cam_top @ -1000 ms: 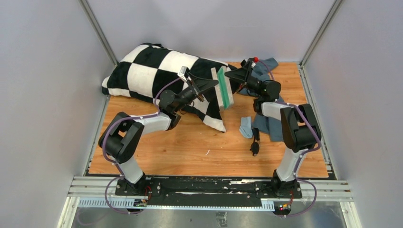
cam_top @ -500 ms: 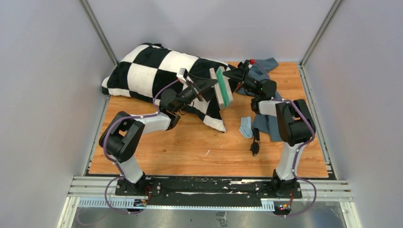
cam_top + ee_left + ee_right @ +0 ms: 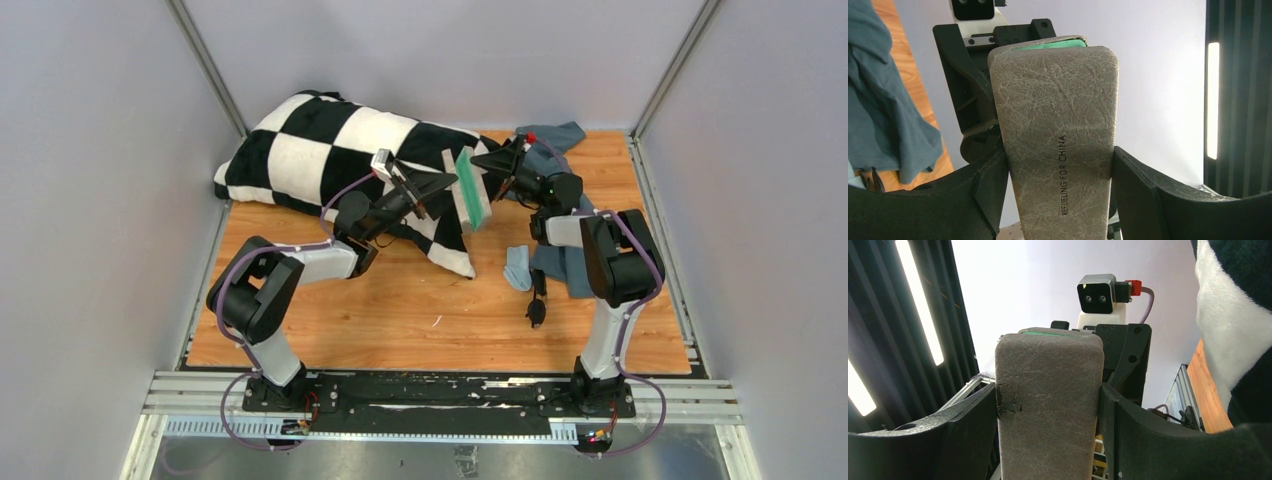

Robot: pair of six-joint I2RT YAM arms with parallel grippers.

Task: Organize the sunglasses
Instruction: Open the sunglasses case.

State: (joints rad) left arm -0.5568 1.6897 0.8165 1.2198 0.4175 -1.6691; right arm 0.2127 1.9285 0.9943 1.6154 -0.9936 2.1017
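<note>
My left gripper should move slightly back above the pillow until the case's halves meet, as green lining still shows between them. Then it should release the case's lettered side (image 3: pixel 461 212) (image 3: pixel 1059 135).
A grey oblong case (image 3: pixel 470 188) with a green edge hangs in the air above the pillow's right end, pinched from both sides. My left gripper (image 3: pixel 447 183) is shut on its left face and my right gripper (image 3: pixel 487 163) on its right. The left wrist view shows textured grey case (image 3: pixel 1058 140) filling the gap between the left gripper's (image 3: pixel 1060 172) fingers. In the right wrist view the case (image 3: pixel 1048 405) is clamped the same way in my right gripper (image 3: pixel 1048 412). The black folded sunglasses (image 3: pixel 537 300) lie on the wood, right of centre, apart from both grippers.
A black-and-white checked pillow (image 3: pixel 330 150) covers the back left of the table. A light-blue cloth (image 3: pixel 517 268) lies beside a dark blue-grey cloth (image 3: pixel 562 265), with more of that fabric at the back right (image 3: pixel 565 135). Walls close in on three sides.
The case and both grippers have drifted slightly left and toward the front. The right arm's elbow has swung a little left. Both grips stay the same.
</note>
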